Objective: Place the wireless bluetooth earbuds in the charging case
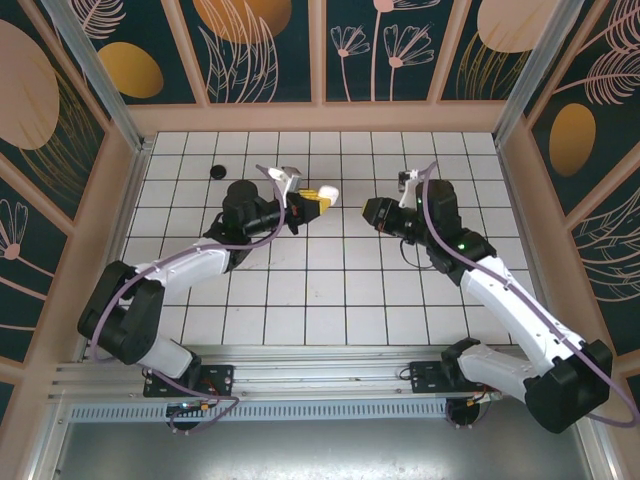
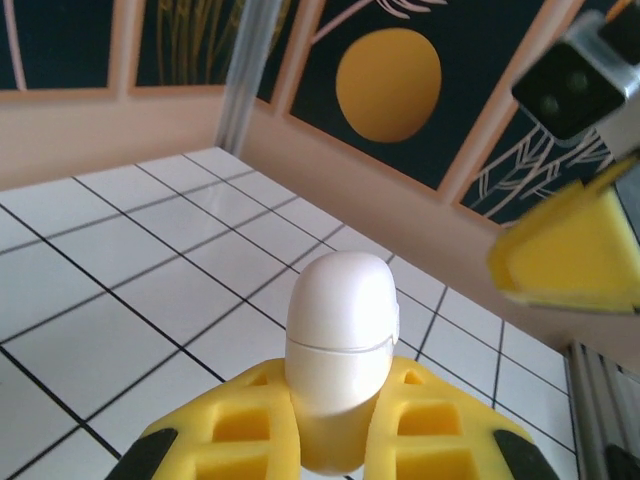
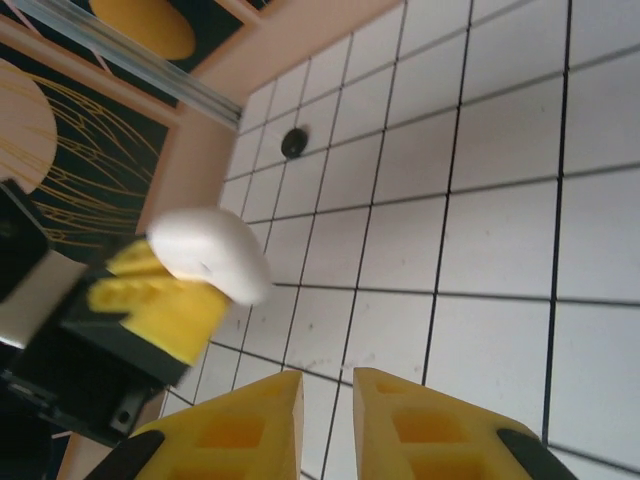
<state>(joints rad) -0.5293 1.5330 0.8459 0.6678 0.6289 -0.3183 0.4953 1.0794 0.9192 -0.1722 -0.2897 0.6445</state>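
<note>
The left gripper draws away from the right gripper next, tilts downward, lowers and releases the charging case onto the bare tiles below, since the lid is closed.
My left gripper is held above the middle of the tiled floor, shut on the white charging case. The case's lid is closed, and its rounded end sticks out past the yellow fingers toward the right arm. In the left wrist view the case sits squeezed between the two pads. My right gripper faces it from about one tile away. Its jaws stand slightly apart with nothing between them, and the case shows up and to the left of them. The earbuds are out of view.
A round black puck lies on the white tiled floor at the back left, also seen as the puck from the right wrist. Beige walls with dark patterned panels close in the back and both sides.
</note>
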